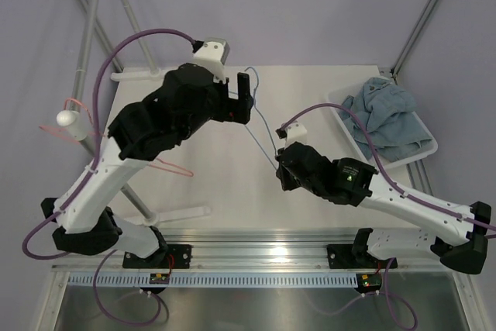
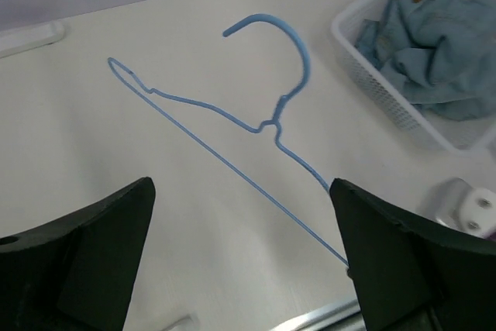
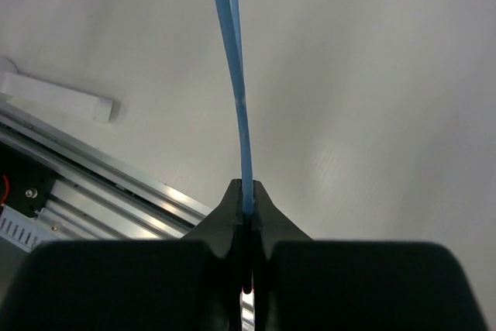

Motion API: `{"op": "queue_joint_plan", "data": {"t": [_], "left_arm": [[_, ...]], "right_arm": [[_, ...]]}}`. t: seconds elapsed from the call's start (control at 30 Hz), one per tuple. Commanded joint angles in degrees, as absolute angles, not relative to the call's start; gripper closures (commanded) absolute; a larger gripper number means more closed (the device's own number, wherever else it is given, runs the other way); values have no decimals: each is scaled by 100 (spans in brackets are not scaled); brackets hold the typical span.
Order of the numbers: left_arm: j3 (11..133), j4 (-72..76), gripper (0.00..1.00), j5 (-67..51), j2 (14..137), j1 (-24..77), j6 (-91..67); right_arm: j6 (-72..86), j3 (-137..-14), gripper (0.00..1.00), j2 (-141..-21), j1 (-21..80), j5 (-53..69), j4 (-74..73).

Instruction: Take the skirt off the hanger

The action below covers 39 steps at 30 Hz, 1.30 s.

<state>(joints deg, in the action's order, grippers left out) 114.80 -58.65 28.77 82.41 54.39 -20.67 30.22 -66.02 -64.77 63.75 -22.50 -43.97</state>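
Note:
The right gripper moves up and left in the top view next, since the blue hanger it holds is bare. It then hooks the hanger over the rack's bar [image 1: 84, 60] and lets go of it.
A bare blue wire hanger [image 1: 260, 125] [image 2: 270, 124] stretches over the white table, with no cloth on it. My right gripper [image 1: 283, 168] [image 3: 246, 191] is shut on one end of its wire [image 3: 239, 91]. Above the hanger's other end hangs my left gripper [image 1: 244, 98] [image 2: 240, 187], open wide with nothing between its fingers. The skirt [image 1: 385, 118] [image 2: 434, 44], crumpled blue denim, lies in the white basket [image 1: 422, 153] [image 2: 364, 75] at the right.
A clothes rack stands at the left, with white feet [image 1: 143, 75] on the table and a pink hanger [image 1: 74, 125] on it. An aluminium rail [image 1: 256, 242] runs along the near edge.

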Motion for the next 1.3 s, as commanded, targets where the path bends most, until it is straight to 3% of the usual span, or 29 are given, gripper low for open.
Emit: {"op": "queue_joint_plan", "data": {"t": [0.0, 0.17, 0.37, 0.63, 0.9, 1.27], "left_arm": [[11594, -4977, 1, 1488, 7482, 5467, -2180], [11084, -3546, 1, -364, 6795, 5467, -2417], [11101, -2980, 1, -1634, 6794, 5475, -2891], [11162, -3296, 4, -1353, 7075, 5599, -2918], [11391, -2989, 4, -1573, 7295, 5818, -3015], [11347, -2768, 4, -1670, 7418, 6143, -2980]], "right_arm": [[2673, -6583, 100, -6346, 6416, -2724, -4377], [2059, -6837, 100, -6398, 6180, -2305, -4096], [961, -7794, 100, -7380, 5748, -617, -3815], [282, -10209, 100, -9175, 5511, 676, -4236], [88, -11196, 100, -10159, 5379, 2160, -3665], [176, -13665, 100, -11863, 5388, 3058, -4060]]}}
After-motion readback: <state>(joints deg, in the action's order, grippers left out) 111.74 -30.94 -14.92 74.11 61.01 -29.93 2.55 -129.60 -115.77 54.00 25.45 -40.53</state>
